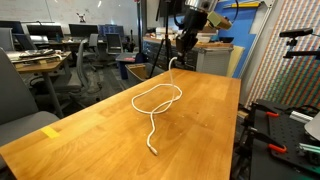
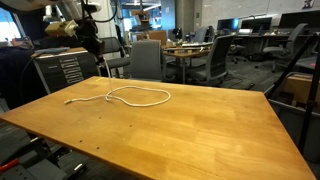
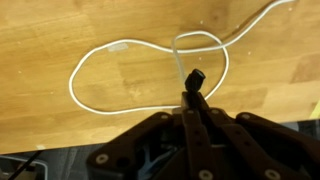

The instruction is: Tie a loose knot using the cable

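Note:
My gripper goes down toward the left in the wrist view next and releases the plug end inside the cable's open loop (image 1: 159, 94) (image 3: 134, 81), because bare wood there leaves it room.
The white cable (image 1: 160, 97) lies in a loose loop on the wooden table (image 1: 210, 130). Its free end with a small plug (image 1: 154, 152) points toward the near edge. The other end rises off the table to my gripper (image 1: 185, 42), which hangs above the far edge. In the wrist view the gripper (image 3: 193, 97) is shut on the cable's dark plug end (image 3: 193, 77), which sticks out past the fingertips, and the cable (image 3: 75, 85) curves in a loop on the wood below. The cable loop (image 2: 140, 96) and the gripper (image 2: 95, 48) also show in an exterior view.
A strip of yellow tape (image 1: 50, 131) sits near one table corner. Office chairs (image 2: 147, 60) and desks stand behind the table, a metal drawer cabinet (image 2: 60, 70) is beside it, and camera stands with clamps (image 1: 290, 110) line one side.

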You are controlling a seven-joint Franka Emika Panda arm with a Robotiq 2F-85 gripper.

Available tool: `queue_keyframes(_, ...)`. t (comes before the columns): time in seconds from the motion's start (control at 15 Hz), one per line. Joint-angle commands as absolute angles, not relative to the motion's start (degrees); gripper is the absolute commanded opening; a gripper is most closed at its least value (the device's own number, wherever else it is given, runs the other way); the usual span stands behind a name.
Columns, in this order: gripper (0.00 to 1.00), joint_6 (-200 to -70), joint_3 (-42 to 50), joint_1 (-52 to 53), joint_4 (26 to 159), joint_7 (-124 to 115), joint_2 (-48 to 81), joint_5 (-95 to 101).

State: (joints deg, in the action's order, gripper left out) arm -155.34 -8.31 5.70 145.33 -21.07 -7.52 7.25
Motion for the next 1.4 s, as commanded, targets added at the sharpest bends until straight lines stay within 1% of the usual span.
queue_keyframes(0.0,0.01,-153.05,-11.94,4.34,138.0,-30.49,4.17,21.6)
queue_keyframes(0.2,0.01,-146.82,-7.07,8.15,130.68,-40.39,9.77,36.09)
queue_keyframes(0.33,0.01,-144.67,-6.03,8.11,125.23,-47.38,15.81,45.22)
queue_keyframes(0.4,0.01,-143.2,-3.33,10.47,122.59,-48.66,18.21,47.23)
queue_keyframes(0.47,0.01,-142.0,-2.69,10.94,120.37,-49.59,20.53,48.59)
queue_keyframes(1.0,0.01,-137.18,0.86,13.26,106.34,-47.12,37.32,43.93)
queue_keyframes(1.33,0.01,-136.71,3.13,14.35,100.38,-48.57,42.79,40.4)
